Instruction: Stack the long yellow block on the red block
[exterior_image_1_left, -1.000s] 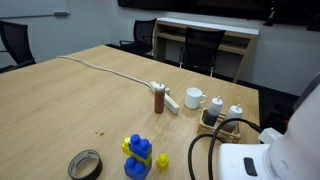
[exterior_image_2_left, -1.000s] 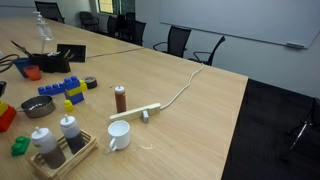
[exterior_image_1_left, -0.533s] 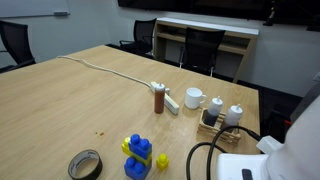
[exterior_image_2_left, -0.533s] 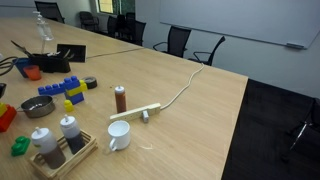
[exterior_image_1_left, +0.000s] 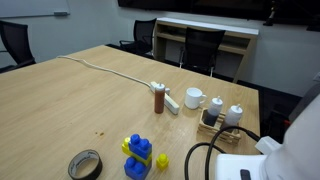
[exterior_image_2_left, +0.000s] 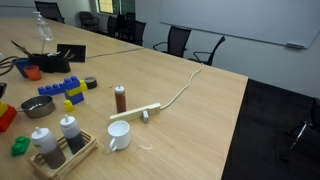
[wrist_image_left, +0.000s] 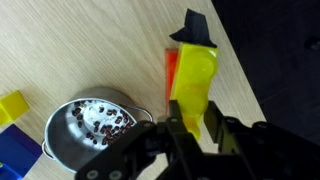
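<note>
The robot's gripper will next move down to set the long yellow block onto the red block (exterior_image_2_left: 5, 117) (wrist_image_left: 171, 68) and release it, since only a narrow part of the red block shows uncovered beside the yellow block.
In the wrist view my gripper (wrist_image_left: 196, 126) is shut on the long yellow block (wrist_image_left: 195, 72), gripping its near end. The block stands out lengthwise from the jaws above the wooden table. A narrow red-orange strip of the red block (wrist_image_left: 171, 68) shows along the yellow block's left side; the rest is covered, and I cannot tell whether the two touch. In an exterior view a red block (exterior_image_2_left: 5, 117) shows at the picture's left edge. Only a dark tip of the gripper shows at the left edge of that view; in the other exterior view only the arm's white body (exterior_image_1_left: 285, 150) shows.
A metal bowl (wrist_image_left: 90, 127) (exterior_image_2_left: 37, 106) lies beside the red block, near the table edge. Blue-and-yellow stacked bricks (exterior_image_1_left: 138, 154) (exterior_image_2_left: 70, 92), a tiny yellow brick (exterior_image_1_left: 162, 160), a tape roll (exterior_image_1_left: 85, 164), a mug (exterior_image_2_left: 119, 135), a brown bottle (exterior_image_2_left: 120, 98) and a shaker caddy (exterior_image_2_left: 60, 146) stand on the table.
The arm's white body has shifted slightly down and right in an exterior view. The things on the table have not moved.
</note>
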